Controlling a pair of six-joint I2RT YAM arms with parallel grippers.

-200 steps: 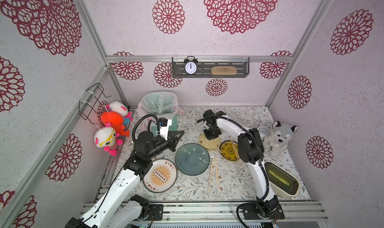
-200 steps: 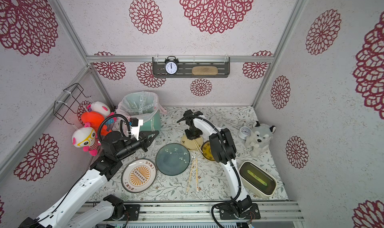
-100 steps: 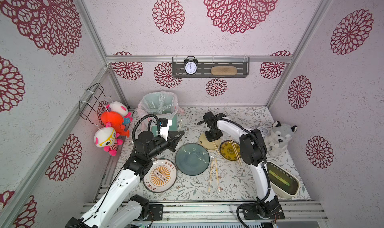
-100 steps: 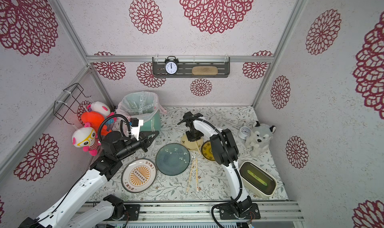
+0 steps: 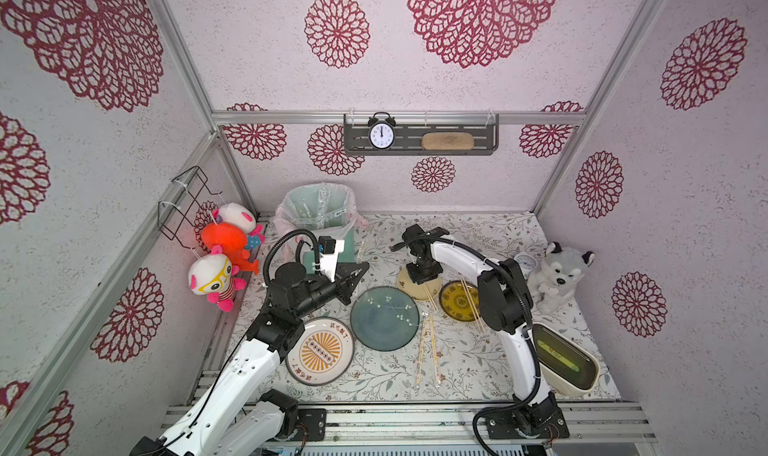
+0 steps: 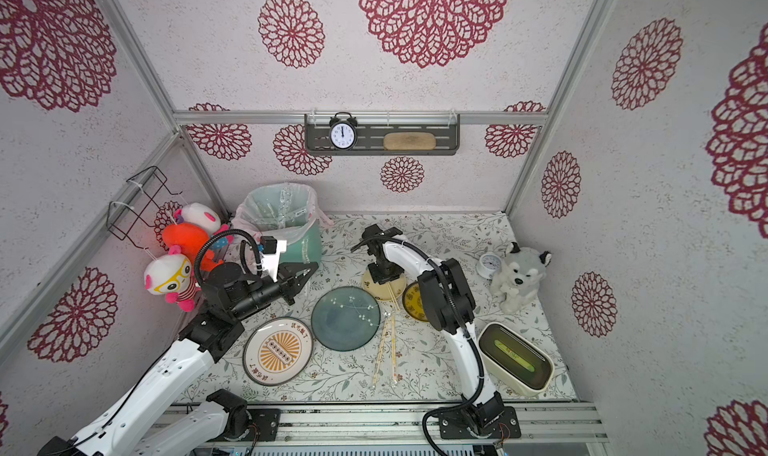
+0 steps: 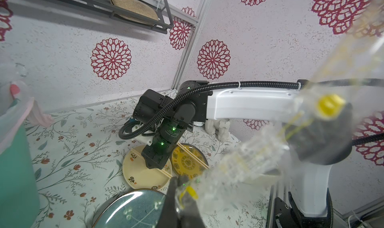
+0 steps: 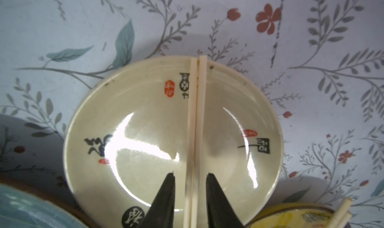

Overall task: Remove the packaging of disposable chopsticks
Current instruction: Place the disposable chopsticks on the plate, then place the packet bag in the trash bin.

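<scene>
My left gripper rises outward from beside the bin next and tips downward over the bin's opening [image 5: 318, 206] to release the clear packaging sleeve, since other clear sleeves lie inside.
My left gripper [image 7: 180, 187] is shut on the end of a clear crinkly sleeve of packaging [image 7: 239, 166] with yellow print, which trails away blurred in the left wrist view. In both top views this gripper [image 5: 360, 269] [image 6: 311, 267] hovers beside the bin. My right gripper [image 8: 190, 175] is open, its black fingers either side of a bare pair of chopsticks [image 8: 196, 112] lying across a cream plate [image 8: 83, 116]. It hangs just above that plate [image 5: 405, 281]. Another bare pair [image 5: 471, 304] rests on a yellow plate [image 5: 453, 308]. Two more pairs [image 5: 428, 346] lie on the cloth, seemingly in clear sleeves.
A green bin [image 5: 320, 208] with a pale liner holds clear sleeves at the back left. A blue-grey plate [image 5: 384, 319] and an orange-patterned plate [image 5: 320, 350] sit at front left. A cream tub [image 5: 565, 360], a plush husky [image 5: 557, 275] and a small clock [image 5: 523, 260] stand at right.
The right arm has shifted a little to the left over the cream plate. The left arm has stayed where it was with the sleeve.
</scene>
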